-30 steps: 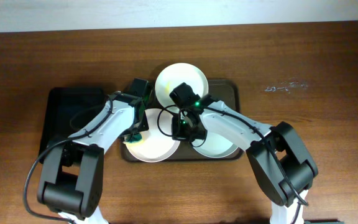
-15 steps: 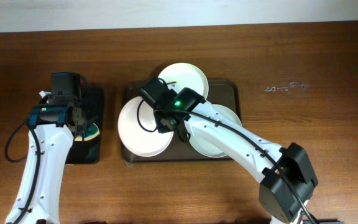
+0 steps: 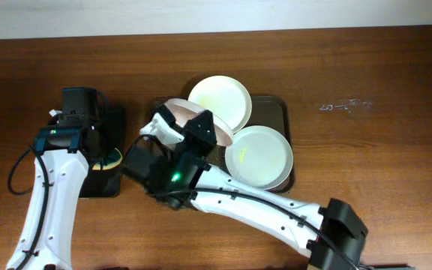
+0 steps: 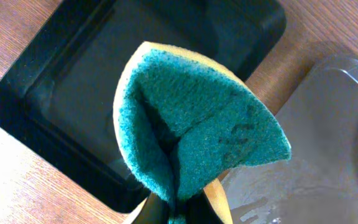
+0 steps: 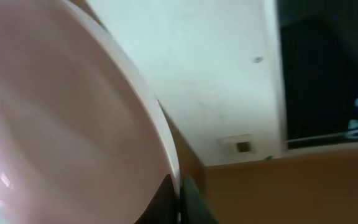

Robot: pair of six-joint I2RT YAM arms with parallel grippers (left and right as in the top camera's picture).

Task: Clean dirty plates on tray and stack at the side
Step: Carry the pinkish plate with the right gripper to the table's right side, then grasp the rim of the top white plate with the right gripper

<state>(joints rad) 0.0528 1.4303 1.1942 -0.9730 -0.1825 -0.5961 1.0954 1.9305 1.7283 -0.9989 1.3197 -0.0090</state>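
The right gripper swings to the right in the overhead view next, past the brown tray, and lowers the plate onto the wooden table (image 3: 350, 151), which is bare there for stacking.
Two white plates lie on the brown tray (image 3: 279, 105): one at the back (image 3: 219, 101), one at the right with a faint yellowish smear (image 3: 259, 156). My right gripper (image 3: 172, 124) is shut on the rim of the third plate (image 3: 181, 109) and holds it lifted and tilted steeply over the tray's left end. In the right wrist view the fingers (image 5: 180, 200) pinch that plate's edge (image 5: 61, 124). My left gripper (image 3: 105, 154) is shut on a folded green and yellow sponge (image 4: 191, 124) above the black tray (image 4: 73, 93).
The black tray (image 3: 88, 120) sits left of the brown tray on the wooden table (image 3: 366, 172). My right arm stretches from the front right across the brown tray's front edge. The brown tray's wet corner (image 4: 328, 143) shows in the left wrist view.
My left arm carried the sponge from the front-left plate to the black tray, then stayed. My right gripper took that plate's rim, lifted it and tilted it up to the left.
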